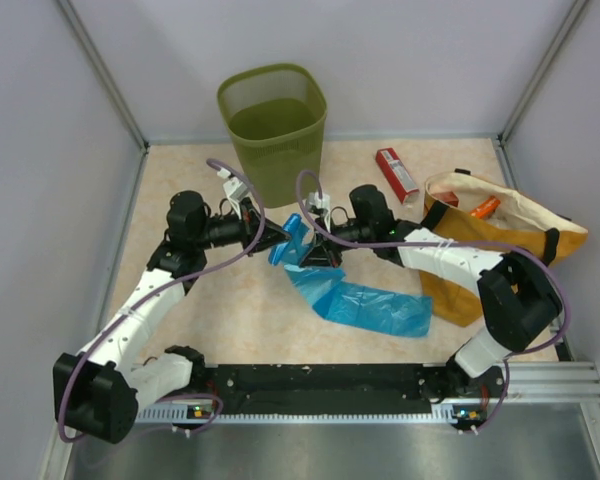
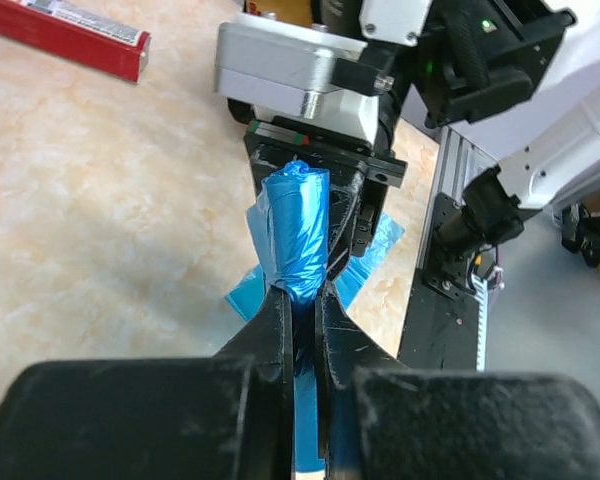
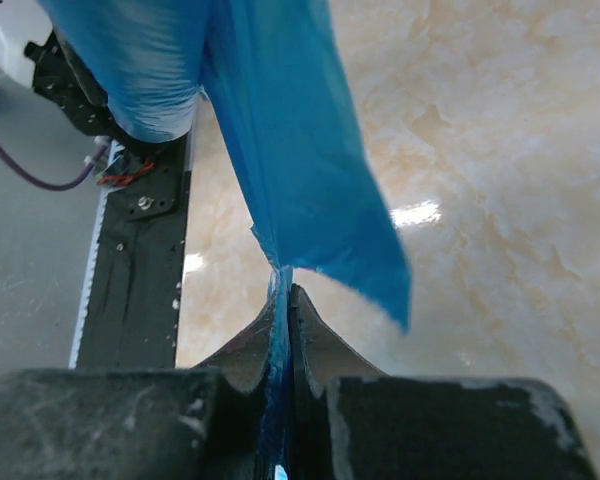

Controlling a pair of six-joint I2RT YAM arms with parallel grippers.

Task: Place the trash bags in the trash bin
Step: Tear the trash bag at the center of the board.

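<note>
I should next move my left gripper left in the top view and down onto bare tabletop by the wall (image 1: pixel 152 230), a clear spot for the roll.
The trash bags are a roll of blue film (image 1: pixel 292 238) held above the table, with an unrolled tail (image 1: pixel 375 307) trailing down onto the tabletop toward the right. My left gripper (image 1: pixel 277 240) is shut on the rolled end (image 2: pixel 298 232), its fingertips (image 2: pixel 280 305) pinching the roll around its middle. My right gripper (image 1: pixel 316 250) faces it from the right and is shut on a sheet of the blue film (image 3: pixel 290 150), which is pinched flat between its fingertips (image 3: pixel 305 310). The olive-green mesh trash bin (image 1: pixel 272 120) stands upright behind both grippers, a little to the left.
A flat red box (image 1: pixel 396 173) lies at the back right. A mustard-orange sack with black handles (image 1: pixel 500 240) stands at the right, just behind the right arm. The arms' black base rail (image 1: pixel 310 380) runs along the near edge. White walls enclose the table.
</note>
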